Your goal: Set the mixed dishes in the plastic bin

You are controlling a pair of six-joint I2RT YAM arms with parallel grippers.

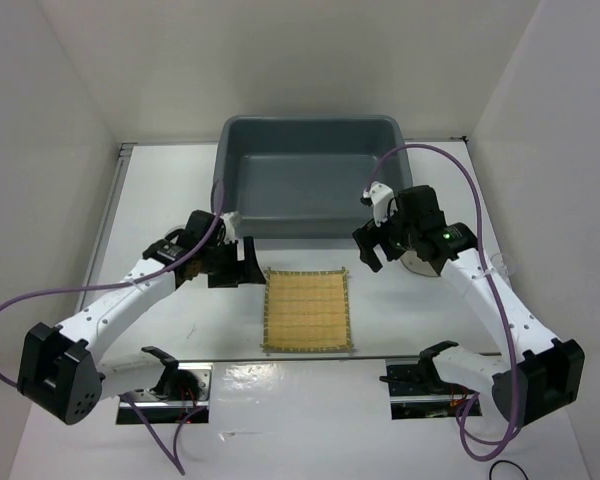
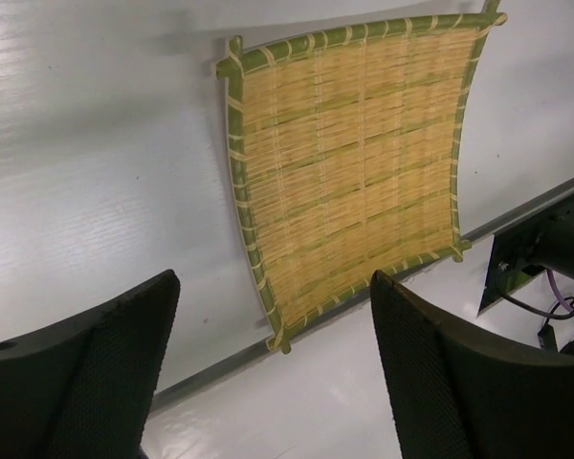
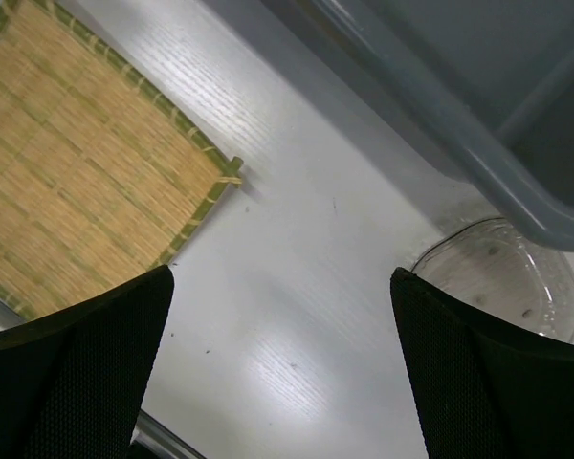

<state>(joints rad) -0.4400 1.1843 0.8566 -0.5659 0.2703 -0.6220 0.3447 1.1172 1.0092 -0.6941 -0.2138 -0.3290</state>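
My right gripper is going to move down and to the left in the top view next, to the mat's right edge near its far corner, because that edge is on this gripper's side and nothing covers it.
The square yellow-tan woven placemat (image 1: 305,310) lies flat on the white table, in front of the dark grey plastic bin (image 1: 310,122). My left gripper (image 1: 246,268) is open and empty, just left of the mat's far left corner; the mat takes up only part of the left wrist view (image 2: 349,163). My right gripper (image 1: 368,254) is open and empty, right of the mat's far right corner (image 3: 77,172). The round glassy plate (image 3: 502,277) lies on the table by the bin's near right corner (image 3: 478,163), mostly under my right wrist. The clear cup is at the table's right edge, partly behind my right forearm.
White walls close in the table on the left, right and back. A dark seam (image 1: 300,358) runs across the table just in front of the mat. The arm bases (image 1: 165,380) and purple cables stand at the near edge.
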